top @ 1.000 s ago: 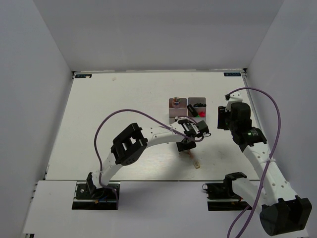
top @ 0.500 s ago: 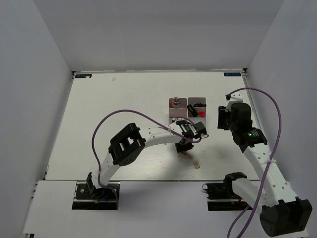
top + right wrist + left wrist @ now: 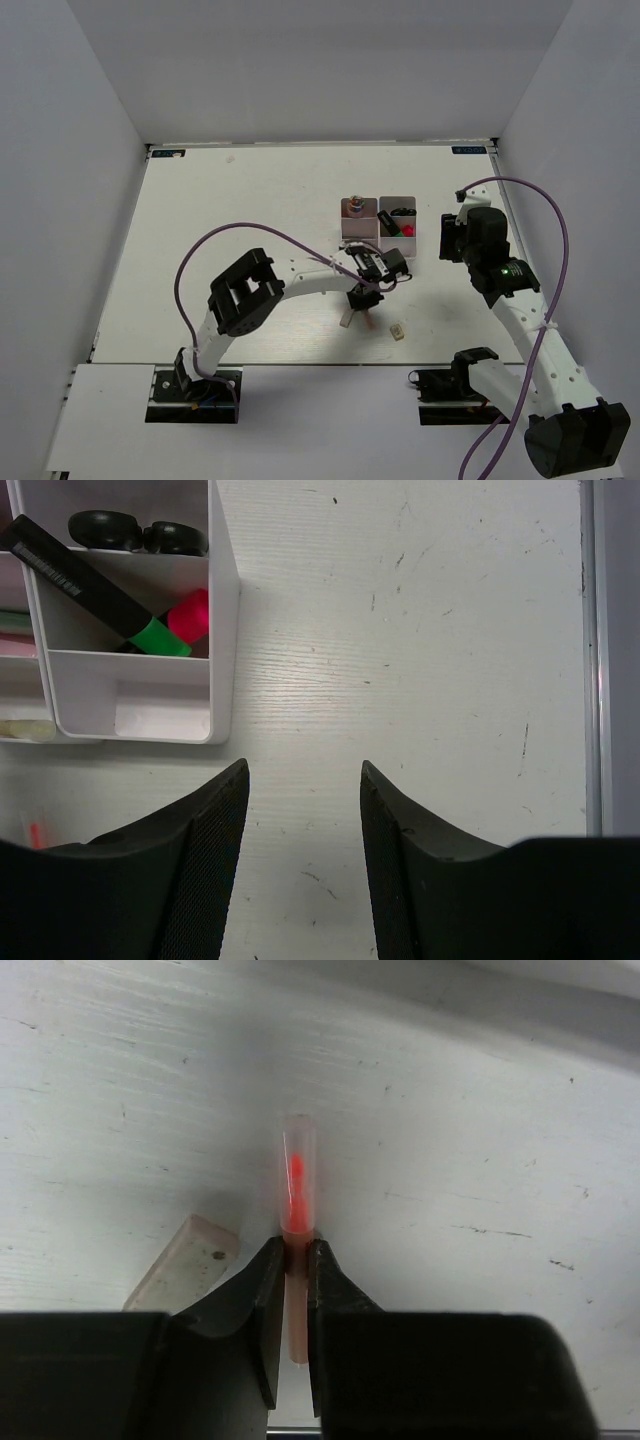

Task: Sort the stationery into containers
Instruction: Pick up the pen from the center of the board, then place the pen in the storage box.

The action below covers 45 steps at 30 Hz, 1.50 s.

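A yellowish stick already lies in the bins' near section, so I will move my left gripper up and outward, turn above that section and release the pink stick (image 3: 297, 1185).
My left gripper (image 3: 362, 298) is shut on a pink stick (image 3: 297, 1185) with a red core, low over the table just in front of the containers (image 3: 378, 236). A cream stick (image 3: 185, 1260) lies right beside its left finger; it also shows in the top view (image 3: 346, 317). A tan eraser block (image 3: 397, 331) lies to the right of them. My right gripper (image 3: 303, 770) is open and empty over bare table, right of the bins (image 3: 225, 630). The bins hold a black-green marker (image 3: 90, 580), a pink marker tip (image 3: 190, 613) and black scissors handles (image 3: 135, 530).
The white bin block stands mid-table, slightly right. The left arm's purple cable (image 3: 240, 235) loops over the table's middle. The table's right edge (image 3: 588, 660) runs close to my right gripper. White walls enclose the table on three sides.
My left gripper has shifted a little left and toward the near edge. The cream stick now shows beside it. The right arm has not moved.
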Motion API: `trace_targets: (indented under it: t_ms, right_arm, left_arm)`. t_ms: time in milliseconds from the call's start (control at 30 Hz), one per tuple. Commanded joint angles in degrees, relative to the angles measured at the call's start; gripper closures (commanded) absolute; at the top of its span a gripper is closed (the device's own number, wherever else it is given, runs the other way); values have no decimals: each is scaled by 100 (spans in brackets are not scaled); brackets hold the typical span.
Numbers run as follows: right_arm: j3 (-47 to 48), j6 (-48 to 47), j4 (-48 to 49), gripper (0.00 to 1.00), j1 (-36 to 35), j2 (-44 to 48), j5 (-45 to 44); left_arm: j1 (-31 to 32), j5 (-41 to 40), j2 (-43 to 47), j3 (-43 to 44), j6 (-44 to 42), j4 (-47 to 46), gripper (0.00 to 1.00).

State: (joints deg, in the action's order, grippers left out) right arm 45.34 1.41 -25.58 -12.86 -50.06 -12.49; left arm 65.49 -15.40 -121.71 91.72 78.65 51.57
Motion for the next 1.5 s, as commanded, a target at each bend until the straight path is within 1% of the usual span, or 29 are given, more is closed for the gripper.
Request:
trace_targets:
  t_ms: [0, 133, 167, 233, 267, 333, 367, 433, 467, 567, 600, 633, 667, 700, 733, 767, 800, 900, 933, 967, 1000, 1033, 1067, 1100, 1133, 1200, 1233, 1333, 1467]
  right_arm:
    - [176, 88, 168, 48, 21, 111, -17]
    - [150, 79, 168, 48, 29, 111, 10]
    - [142, 79, 176, 48, 29, 111, 36]
    - [142, 70, 185, 45, 29, 102, 36]
    - [124, 61, 185, 45, 29, 93, 71]
    - [133, 52, 185, 45, 21, 93, 98]
    - [115, 35, 220, 45, 21, 102, 98]
    - [98, 26, 194, 45, 12, 67, 141]
    - [89, 17, 212, 47, 12, 76, 133]
    - [80, 26, 221, 47, 3, 49, 159]
    - [71, 17, 229, 47, 20, 75, 185]
    - [54, 26, 238, 47, 21, 67, 186]
    - [54, 17, 255, 47, 12, 58, 186]
    - [45, 9, 256, 47, 12, 58, 177]
    - [36, 0, 282, 47, 21, 67, 177]
    - [36, 0, 291, 47, 12, 58, 168]
    - [36, -18, 291, 47, 12, 49, 159]
    - [19, -27, 291, 47, 29, 41, 150]
    - [10, -27, 308, 47, 21, 23, 177]
    - [10, -18, 308, 47, 21, 14, 168]
    - [1, -27, 308, 47, 12, 23, 151]
    - [10, -27, 308, 47, 21, 6, 150]
    - [10, -62, 326, 47, 21, 5, 159]
    - [10, -36, 317, 47, 12, -3, 151]
    - [10, -44, 326, 47, 12, 5, 150]
    - [1, -44, 335, 47, 21, -12, 159]
    - [-8, -62, 317, 47, 12, -21, 142]
    - [-8, -53, 326, 47, 29, -21, 150]
    - [-17, -71, 335, 47, 12, -21, 177]
  left_arm:
    - [77, 81, -20, -409, -227, 231, 98]
    - [217, -173, 436, -252, -1077, 143, 100]
    - [244, -392, 699, -199, -1480, 82, 100]
    - [323, -691, 1016, -111, -1773, 177, 100]
    - [341, -1006, 1113, -111, -2027, 143, 100]
    - [324, -1166, 1473, -119, -2353, 64, 100]
    - [315, -1428, 1544, -85, -2711, 46, 100]
    - [262, -1545, 1754, -49, -2968, -94, 100]
    - [227, -1597, 1791, 29, -3283, -138, 100]
    - [113, -1755, 1914, 83, -3811, -472, 100]
    - [87, -1791, 1966, 30, -4196, -960, 100]
    - [69, -1861, 2002, -31, -4644, -1200, 100]
    - [43, -1870, 2098, -223, -4962, -2029, 100]
    - [8, -1827, 2221, -512, -5382, -2402, 100]
    - [-28, -1661, 2291, -706, -5604, -2824, 100]
    - [-37, -1625, 2492, -900, -5798, -4020, 100]
    - [-54, -1537, 2538, -1372, -6374, -4685, 100]
    - [-133, -1151, 2573, -1526, -6948, -5279, 100]
    - [-255, -601, 2573, -1534, -7056, -5332, 100]
    - [-300, -405, 2582, -1535, -7126, -5368, 100]
    - [-344, 24, 2600, -1561, -7431, -5429, 100]
    - [-457, 437, 2617, -1665, -7539, -5534, 100]
    - [-511, 633, 2652, -1710, -7653, -5518, 100]
    - [-572, 1035, 2687, -1710, -7715, -5500, 100]
    - [-712, 1187, 2670, -1745, -7829, -5483, 100]
    - [-801, 1696, 2670, -1772, -7821, -5412, 100]
    - [-949, 1794, 2670, -1815, -8013, -5377, 100]
    - [-1144, 1935, 2644, -1947, -8102, -5219, 100]
    - [-1328, 2110, 2696, -2315, -8068, -5446, 100]
